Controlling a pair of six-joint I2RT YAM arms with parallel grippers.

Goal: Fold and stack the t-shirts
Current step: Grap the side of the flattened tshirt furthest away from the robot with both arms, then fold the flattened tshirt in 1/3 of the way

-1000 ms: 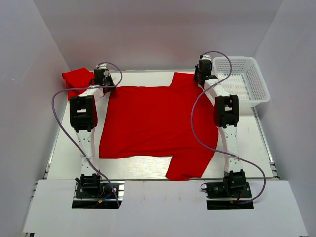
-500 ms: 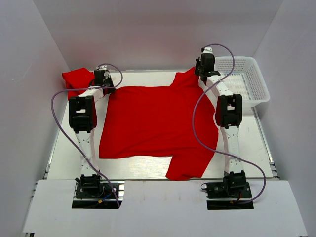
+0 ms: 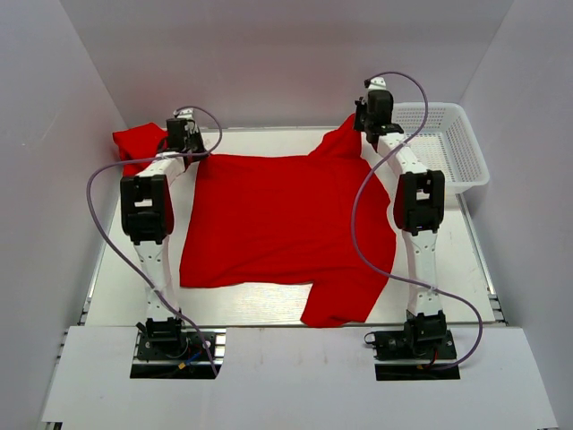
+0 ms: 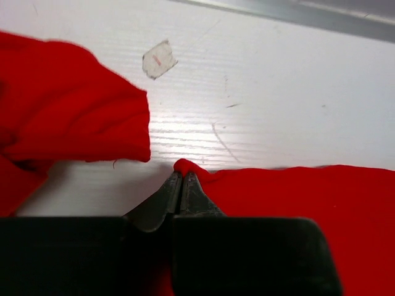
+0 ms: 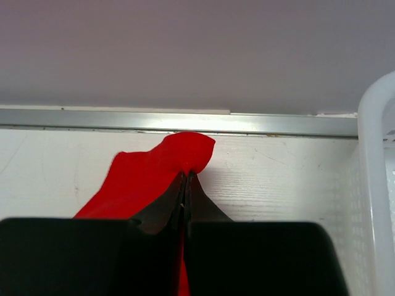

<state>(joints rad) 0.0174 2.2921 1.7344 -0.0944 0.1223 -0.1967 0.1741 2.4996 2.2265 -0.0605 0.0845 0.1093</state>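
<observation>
My left gripper should next pull its corner of the red t-shirt back over the red t-shirt's side edge (image 3: 199, 190) and let go, folding the far edge both grippers hold.
A red t-shirt (image 3: 282, 228) lies spread flat across the white table (image 3: 452, 255). My left gripper (image 3: 183, 136) is shut on its far left corner (image 4: 185, 166). My right gripper (image 3: 372, 112) is shut on its far right corner (image 5: 185, 154) and holds that corner lifted off the table. A second red t-shirt (image 3: 139, 143) lies bunched at the far left, beside the left gripper; it also shows in the left wrist view (image 4: 68, 111).
A white mesh basket (image 3: 443, 143) stands at the far right, close beside my right gripper; its rim shows in the right wrist view (image 5: 373, 185). A metal rail (image 5: 185, 120) and the back wall run just beyond both grippers. A small sticker (image 4: 159, 58) lies on the table.
My right gripper has risen and moved back with the shirt's far right corner, pulling it up into a peak. My left gripper has shifted slightly back with its corner.
</observation>
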